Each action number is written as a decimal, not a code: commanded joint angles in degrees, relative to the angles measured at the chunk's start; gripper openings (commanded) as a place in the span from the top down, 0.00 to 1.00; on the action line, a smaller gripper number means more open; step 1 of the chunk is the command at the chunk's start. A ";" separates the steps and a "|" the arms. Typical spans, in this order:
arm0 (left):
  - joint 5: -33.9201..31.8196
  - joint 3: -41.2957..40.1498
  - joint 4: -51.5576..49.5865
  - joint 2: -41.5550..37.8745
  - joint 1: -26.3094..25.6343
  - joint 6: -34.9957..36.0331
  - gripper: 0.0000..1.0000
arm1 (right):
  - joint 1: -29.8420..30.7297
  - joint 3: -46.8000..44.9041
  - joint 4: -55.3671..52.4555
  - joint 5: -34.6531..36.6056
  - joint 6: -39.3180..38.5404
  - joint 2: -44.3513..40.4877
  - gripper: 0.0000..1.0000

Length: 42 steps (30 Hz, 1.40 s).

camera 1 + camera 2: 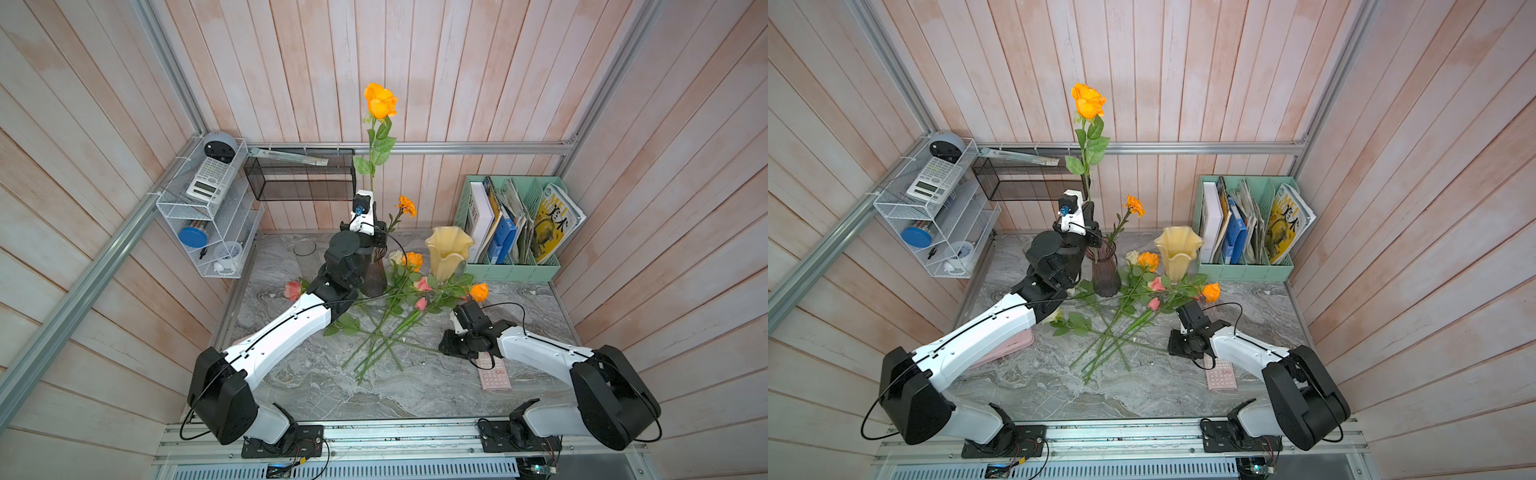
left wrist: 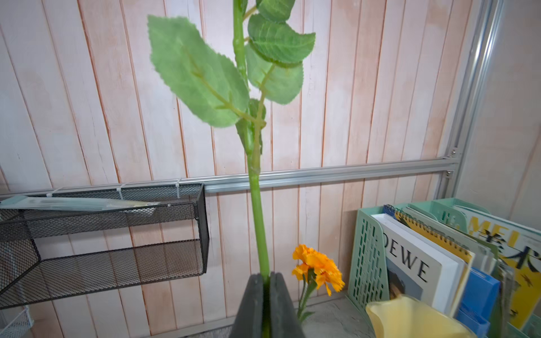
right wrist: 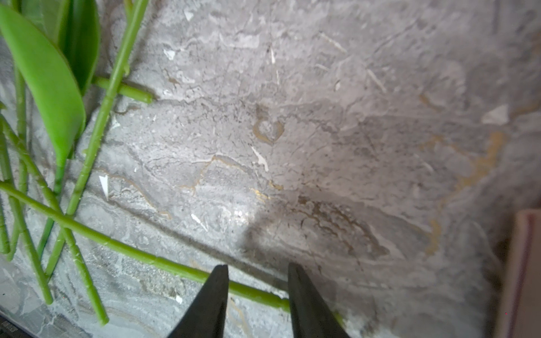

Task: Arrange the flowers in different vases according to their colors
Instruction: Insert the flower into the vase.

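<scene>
The tall orange rose comes down in my left gripper toward the opening of the dark purple vase [image 1: 1104, 246] next. Its green stem is released there, since a small orange flower already stands there.
My left gripper [image 2: 265, 278] is shut on the green stem [image 2: 259, 219] of a tall orange rose [image 1: 380, 101] and holds it upright over the dark purple vase [image 1: 374, 278]. A small orange flower [image 2: 319, 269] stands in that vase. The pale yellow vase [image 1: 446, 253] stands to its right and the clear glass vase [image 1: 305, 249] to its left, behind my left arm. Several orange, pink and cream flowers [image 1: 411, 286] lie crossed on the marble table. My right gripper [image 3: 258, 267] is open low over the table, its fingertips both above one lying stem [image 3: 146, 257] that runs crosswise beneath them.
A mint-green file holder [image 1: 511, 224] with books stands at the back right. A pink calculator [image 1: 494, 374] lies under my right arm. A black mesh basket [image 1: 299, 178] and a white wire rack [image 1: 208, 208] hang on the back left wall.
</scene>
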 commanded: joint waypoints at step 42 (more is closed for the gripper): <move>-5.11 -20.85 14.73 -0.67 -2.19 -4.96 0.05 | -0.22 -3.50 -0.55 -0.40 -0.46 -3.48 0.60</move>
